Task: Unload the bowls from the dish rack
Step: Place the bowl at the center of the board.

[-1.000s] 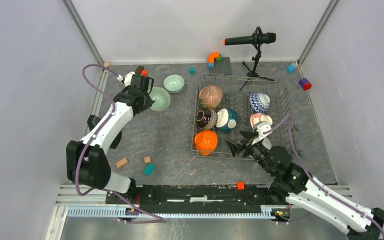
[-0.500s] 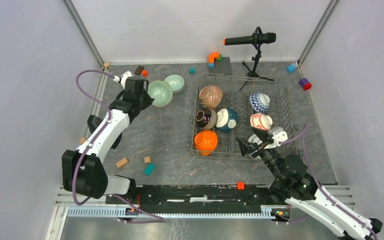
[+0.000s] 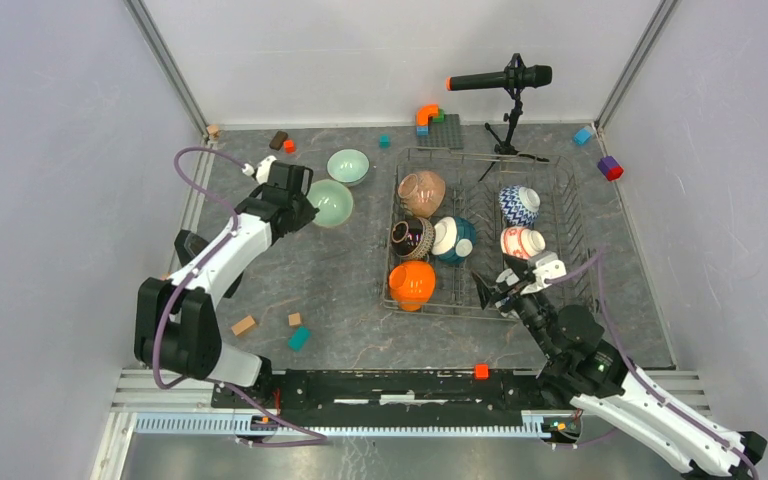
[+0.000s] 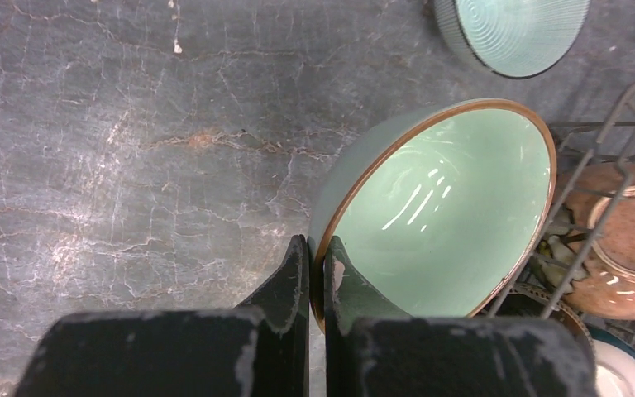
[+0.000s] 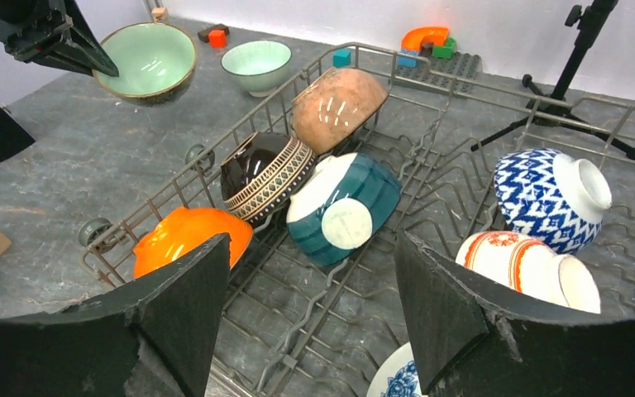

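Observation:
I should next carry the pale green bowl down and outward with my left gripper, onto the bare tabletop beside the second bowl, and let go. That spot is below it, on the left in the top view.
My left gripper (image 4: pixel 318 265) is shut on the rim of a pale green bowl (image 4: pixel 438 215), which it holds tilted left of the dish rack (image 3: pixel 570 215), close to a second pale bowl (image 3: pixel 348 166) standing on the table. The rack holds an orange bowl (image 5: pixel 178 240), a dark striped one (image 5: pixel 264 174), a teal one (image 5: pixel 343 207), a brown speckled one (image 5: pixel 335 103), a blue-white zigzag one (image 5: pixel 550 198) and a red-white one (image 5: pixel 521 265). My right gripper (image 5: pixel 312 248) hangs open over the rack's near edge, above a white bowl with blue flowers (image 5: pixel 397 379).
A microphone on a tripod (image 3: pixel 500 78) stands behind the rack, beside a grey studded plate (image 3: pixel 447 130). Small toy blocks lie at the front left (image 3: pixel 300 338) and back right (image 3: pixel 610 167). Grey walls close in on both sides.
My left gripper swung the green bowl toward the back, then brought it nearer and to the right. The right gripper shifted slightly right over the rack's near edge, still open.

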`<state>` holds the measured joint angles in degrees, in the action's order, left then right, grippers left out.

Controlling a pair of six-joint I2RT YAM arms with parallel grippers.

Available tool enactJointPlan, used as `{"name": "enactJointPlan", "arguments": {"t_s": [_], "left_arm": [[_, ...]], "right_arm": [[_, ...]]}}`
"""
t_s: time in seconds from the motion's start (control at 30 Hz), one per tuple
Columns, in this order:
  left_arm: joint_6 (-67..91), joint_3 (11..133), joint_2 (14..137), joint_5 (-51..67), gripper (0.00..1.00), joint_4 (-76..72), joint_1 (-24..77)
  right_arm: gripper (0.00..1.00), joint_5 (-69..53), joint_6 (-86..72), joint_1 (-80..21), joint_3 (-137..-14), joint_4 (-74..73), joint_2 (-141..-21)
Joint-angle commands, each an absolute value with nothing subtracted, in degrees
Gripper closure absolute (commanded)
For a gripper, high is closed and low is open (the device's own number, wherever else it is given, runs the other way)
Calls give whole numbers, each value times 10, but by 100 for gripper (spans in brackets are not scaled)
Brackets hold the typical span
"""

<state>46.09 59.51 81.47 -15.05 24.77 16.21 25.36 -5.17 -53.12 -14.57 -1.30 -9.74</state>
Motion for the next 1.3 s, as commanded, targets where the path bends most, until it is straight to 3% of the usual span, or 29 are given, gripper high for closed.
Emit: {"name": "enactJointPlan", "arguments": {"t_s": [0.0, 0.1, 0.23, 0.33, 0.43, 0.63, 0.77, 1.03, 1.27], "left_arm": [[489, 662, 825, -127, 98, 247, 154], [491, 670, 810, -61, 98, 233, 128], [478, 652, 778, -90, 98, 229, 113], [495, 635, 771, -30, 98, 194, 79], [471, 629, 765, -72, 98, 198, 71], [402, 619, 765, -119, 98, 163, 73], [407, 663, 825, -149, 98, 184, 71], [435, 838, 991, -132, 98, 261, 61], [495, 835, 1060, -83, 98, 228, 2]], "right_arm": [[22, 238, -38, -531, -125, 52, -119], [20, 205, 35, -531, -92, 148, -136], [18, 250, -12, -531, -63, 250, -117], [18, 231, -33, -531, -45, 278, -80], [14, 149, 54, -531, -75, 233, -73], [11, 204, 15, -531, -129, 169, -72], [11, 285, -101, -531, -159, 91, -48], [10, 302, -122, -531, -108, 100, -72], [9, 296, -121, -531, -88, 133, -91]]}}
